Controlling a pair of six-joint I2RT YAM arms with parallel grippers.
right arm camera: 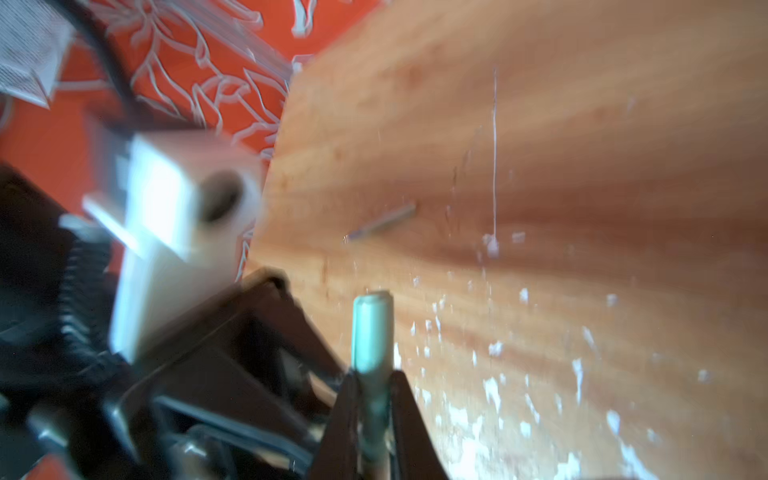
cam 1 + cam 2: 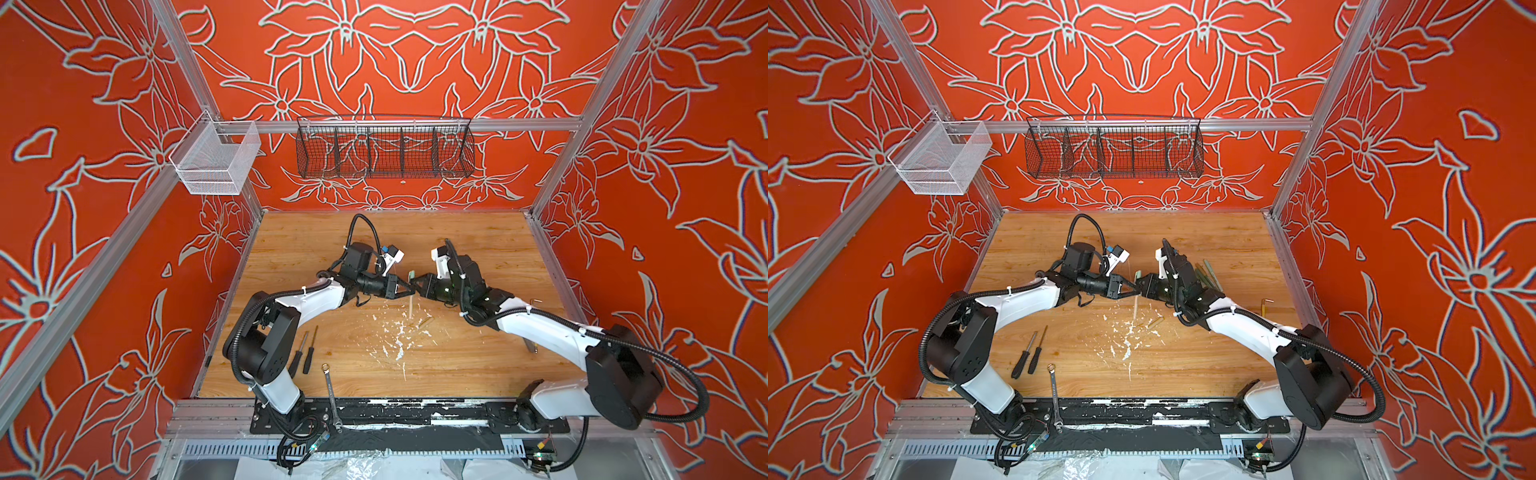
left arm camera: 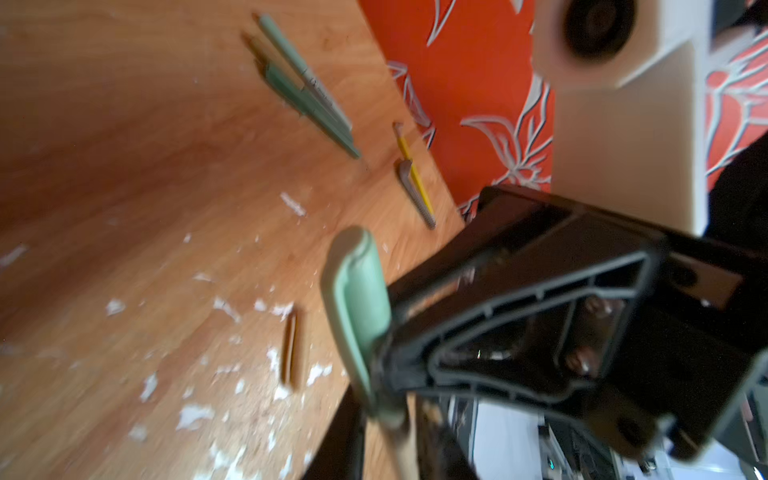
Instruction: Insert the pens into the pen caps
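The right gripper swings away from the left gripper next, tilts and comes down to release beside the green pens, since the pen sits in its cap.
Over the middle of the table both grippers meet at one upright pen. My right gripper (image 2: 417, 285) (image 1: 374, 399) is shut on its sage-green pen cap (image 2: 411, 275) (image 3: 357, 316) (image 1: 371, 332), which sticks up above the fingers. The beige pen (image 2: 409, 309) (image 2: 1135, 309) hangs down out of that cap. My left gripper (image 2: 410, 289) (image 3: 395, 449) straddles the barrel just under the cap, its jaws slightly apart, with a gap showing beside the pen. An olive-tan pen cap (image 2: 424, 323) (image 3: 289, 349) lies on the table below. Several green pens (image 2: 1208, 274) (image 3: 307, 91) lie behind the right arm.
Two black-handled screwdrivers (image 2: 301, 353) and a silver wrench (image 2: 332, 395) lie at the front left. A hex key (image 2: 1266, 303) (image 3: 415, 183) rests near the right edge. White paint flecks (image 2: 399, 345) spot the wood. Wire baskets (image 2: 384, 147) hang on the back wall.
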